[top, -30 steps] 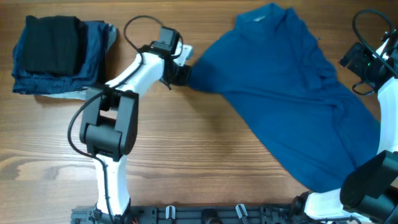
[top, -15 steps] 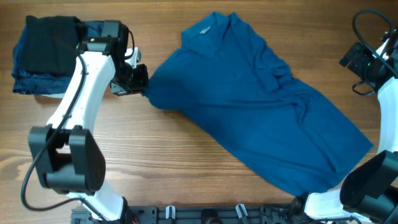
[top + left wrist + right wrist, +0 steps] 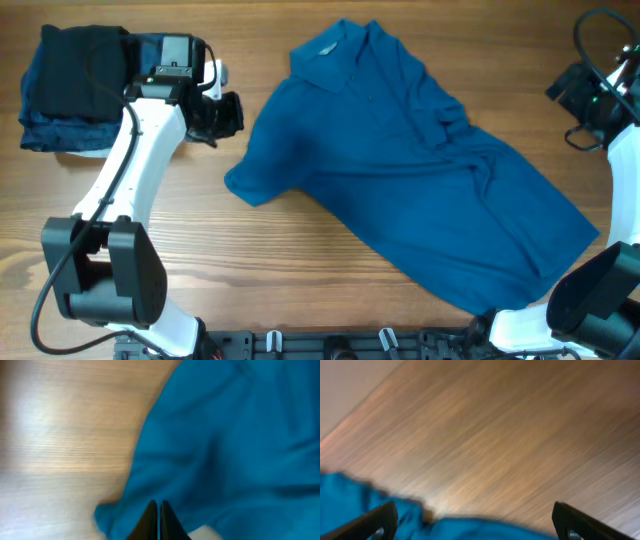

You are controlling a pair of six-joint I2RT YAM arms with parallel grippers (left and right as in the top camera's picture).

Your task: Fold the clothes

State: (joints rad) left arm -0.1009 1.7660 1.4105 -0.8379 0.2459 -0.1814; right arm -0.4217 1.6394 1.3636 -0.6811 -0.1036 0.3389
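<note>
The shirt lies diagonally, so next my left gripper will come down onto the cloth by the collar (image 3: 311, 79) (image 3: 216, 371) and then drag it toward the black garment.
The clothes, a medium-blue polo shirt (image 3: 420, 180), lie spread diagonally from the collar (image 3: 330, 45) at top centre to the hem at lower right. Its left sleeve (image 3: 245, 180) lies flat on the table. My left gripper (image 3: 228, 115) is shut just left of the shirt's edge, and no pulled point of cloth runs to it. In the left wrist view its fingertips (image 3: 157, 505) are pressed together over blurred blue cloth (image 3: 230, 435). My right gripper (image 3: 572, 92) hovers at the far right edge, open wide (image 3: 474, 507), with a strip of shirt (image 3: 470, 530) below it.
A black folded garment (image 3: 85, 70) sits on darker denim-blue pieces (image 3: 150, 65) at the top left, close behind my left arm. Wooden table (image 3: 330, 270) shows bare in front of the shirt. A black rail (image 3: 330, 345) runs along the front edge.
My left gripper dragged the shirt leftward across the table. In the last half second it drew up and away, and the sleeve dropped and spread flat. The right arm stayed put.
</note>
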